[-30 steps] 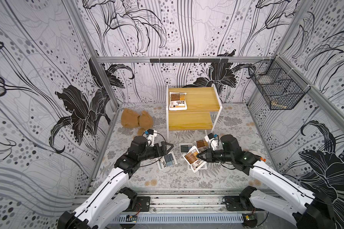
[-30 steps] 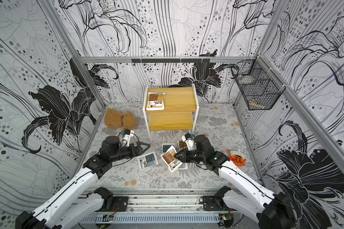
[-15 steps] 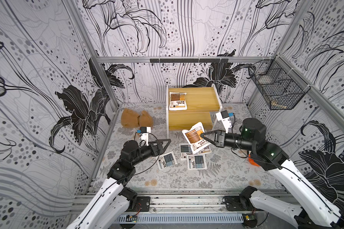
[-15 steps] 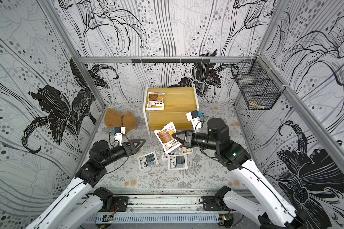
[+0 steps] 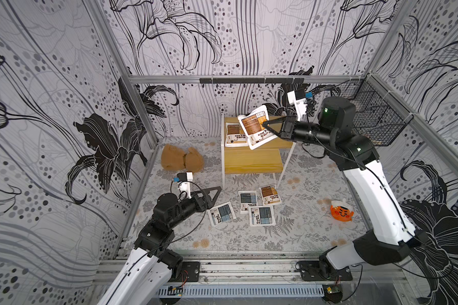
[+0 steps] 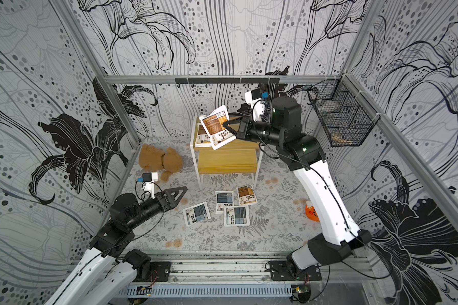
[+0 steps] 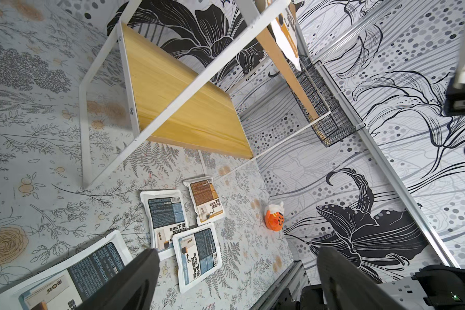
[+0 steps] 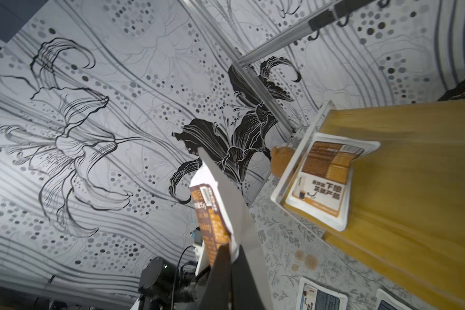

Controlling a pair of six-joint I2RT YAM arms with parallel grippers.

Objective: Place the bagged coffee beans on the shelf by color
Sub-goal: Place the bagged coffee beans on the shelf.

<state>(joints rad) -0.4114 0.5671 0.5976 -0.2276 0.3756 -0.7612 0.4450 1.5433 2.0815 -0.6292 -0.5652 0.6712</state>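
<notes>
My right gripper should move down next and release the bag's edge on the bare wood, beside the brown bag that already lies flat on the end of the upper board.
My right gripper point(image 5: 269, 125) is shut on the edge of a brown-panel coffee bag point(image 5: 254, 126), held tilted in the air over the upper board of the yellow two-tier shelf point(image 5: 254, 158). In the right wrist view the fingers pinch this bag point(image 8: 210, 214). Another brown bag point(image 5: 234, 134) lies flat on the upper board's left end. On the floor in front of the shelf lie three blue bags point(image 5: 220, 213) point(image 5: 248, 201) point(image 5: 261, 216) and one brown bag point(image 5: 269, 195). My left gripper point(image 5: 214, 191) hovers open and empty beside the leftmost blue bag point(image 7: 73, 273).
A brown teddy bear point(image 5: 181, 158) lies left of the shelf. An orange toy point(image 5: 341, 211) sits on the floor at the right. A black wire basket point(image 5: 373, 118) hangs on the right wall. Metal rails point(image 5: 236, 266) run along the front edge.
My right arm has lifted the brown bag from the floor pile up to the shelf's upper board. The left arm drew back from the bags, its gripper staying open.
</notes>
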